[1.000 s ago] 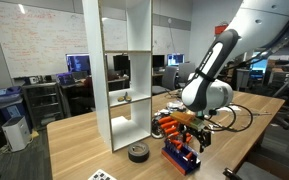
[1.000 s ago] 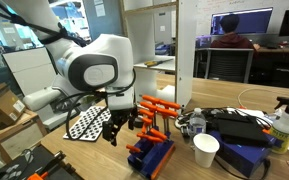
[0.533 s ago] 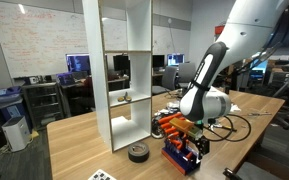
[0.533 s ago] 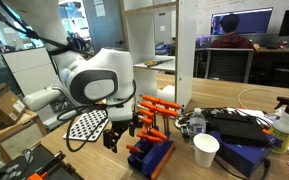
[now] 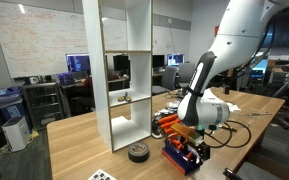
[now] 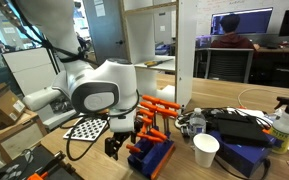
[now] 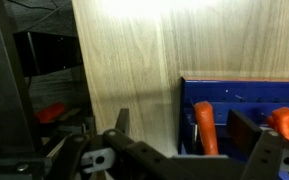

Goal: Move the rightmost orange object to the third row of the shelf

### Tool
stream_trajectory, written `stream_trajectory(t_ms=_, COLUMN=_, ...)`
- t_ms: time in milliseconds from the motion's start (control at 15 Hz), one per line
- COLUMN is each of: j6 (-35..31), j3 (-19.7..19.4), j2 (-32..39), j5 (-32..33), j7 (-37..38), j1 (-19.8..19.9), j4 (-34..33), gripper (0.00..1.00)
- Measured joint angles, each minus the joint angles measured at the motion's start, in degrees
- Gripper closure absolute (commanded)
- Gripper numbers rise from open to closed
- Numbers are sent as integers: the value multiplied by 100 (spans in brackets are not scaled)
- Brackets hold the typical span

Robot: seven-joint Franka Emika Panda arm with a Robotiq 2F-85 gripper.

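My gripper shifts toward the right in the wrist view and down next, then closes around the small orange piece (image 6: 135,149) (image 7: 205,127).
A blue rack (image 5: 180,157) stands on the wooden table in front of the tall white shelf (image 5: 124,70). Several orange pieces stick out of the rack (image 6: 156,156). My gripper (image 5: 196,143) is low over the rack in both exterior views (image 6: 124,143). In the wrist view the gripper (image 7: 184,132) is open. One small orange piece (image 7: 203,128) stands in the rack (image 7: 246,95) between the fingers, nearer one finger and not clamped. Another orange piece (image 7: 285,122) shows at the edge. I cannot tell which piece is the rightmost.
A black round roll (image 5: 137,153) lies by the shelf's foot. An orange-and-black tool (image 5: 164,125) sits behind the rack. A white paper cup (image 6: 205,150), cables, a black case (image 6: 239,128) and a checkerboard sheet (image 6: 84,126) crowd the table.
My arm has lowered, bringing the gripper down onto the blue rack. The rack and orange pieces have not moved.
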State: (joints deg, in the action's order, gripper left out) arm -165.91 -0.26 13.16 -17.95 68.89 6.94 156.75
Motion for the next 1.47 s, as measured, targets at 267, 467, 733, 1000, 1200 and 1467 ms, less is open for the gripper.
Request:
stream_trajectory(t_ms=267, j6=-47, j3=0, j2=229, j5=-248, j7=-281, j1=0, j4=-102, gripper=28)
stream_trajectory(t_ms=467, j6=-203, j3=-17, j2=419, j5=-262, j7=-411, j1=-2, j4=-148, gripper=54)
stream_trajectory(t_ms=733, j6=-389, j3=-27, j2=528, j5=-262, j7=-562, j1=-5, j4=-242, gripper=85)
stream_trajectory(t_ms=1000, j6=-461, j3=-38, j2=534, j5=-262, j7=-667, j1=-6, j4=-309, gripper=100)
stream_trajectory(t_ms=1200, j6=-461, j3=-58, j2=535, j5=-262, j7=-691, j1=-12, j4=-308, gripper=98)
stream_trajectory(t_ms=1467, j6=-460, j3=-183, j2=518, j5=-256, j7=-727, j1=-124, j4=-292, gripper=98)
